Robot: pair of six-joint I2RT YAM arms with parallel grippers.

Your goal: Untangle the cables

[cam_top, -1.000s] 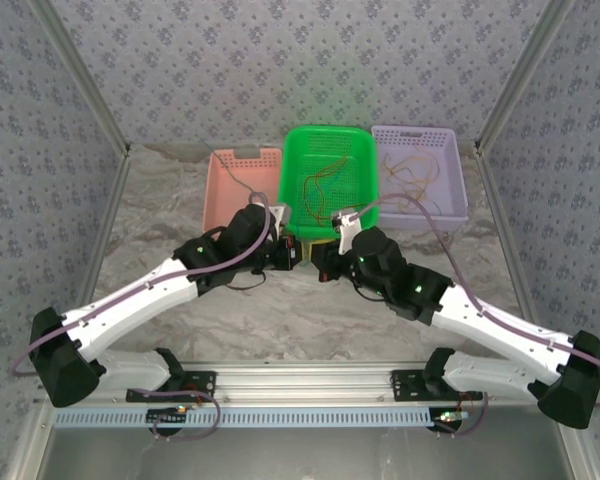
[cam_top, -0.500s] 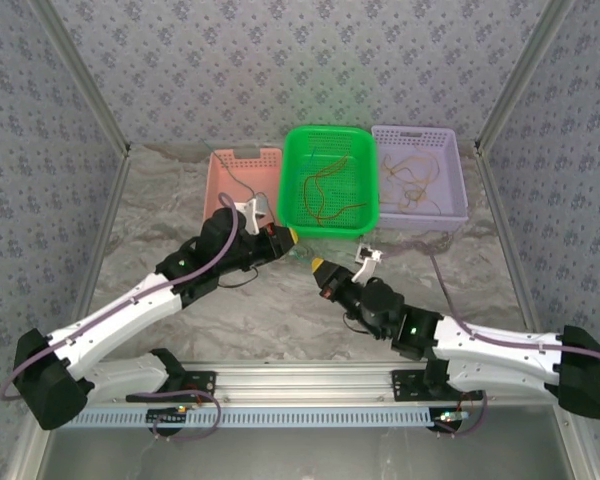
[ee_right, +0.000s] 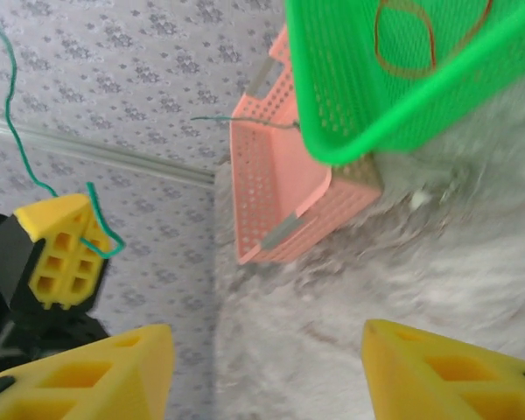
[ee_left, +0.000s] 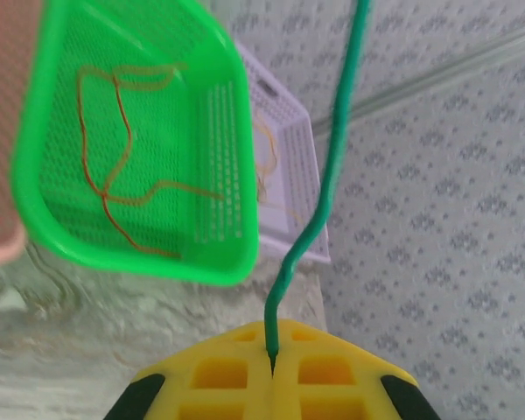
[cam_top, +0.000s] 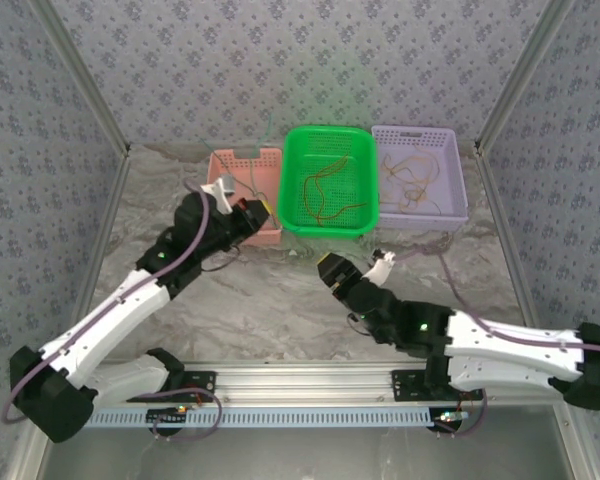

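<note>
The left gripper needs to go down to the bottom of the pink basket below it and free the green cable's end there, since red-orange and yellow cables are in other baskets.
My left gripper (cam_top: 261,208) is shut on the end of a thin green cable (ee_left: 331,166), held over the near right corner of the pink basket (cam_top: 223,160). The cable rises from between the yellow fingertips (ee_left: 236,376) and curves upward. The right wrist view shows the same left gripper (ee_right: 63,254) with the green cable (ee_right: 14,131) looping above it. My right gripper (cam_top: 332,270) hangs open over the marble table, nothing between its fingers (ee_right: 114,367). A red-orange cable (cam_top: 320,195) lies in the green basket (cam_top: 325,131). Yellow cables (cam_top: 410,180) lie in the purple basket (cam_top: 420,131).
The three baskets stand in a row at the back of the table (cam_top: 280,300). A dark thin cable (cam_top: 242,181) lies in the pink basket. Patterned walls and metal frame posts (cam_top: 90,100) close in the left, right and back sides.
The right gripper has opened and drawn back toward the near edge. The left gripper has swung left and back to the pink basket, carrying the green cable.
</note>
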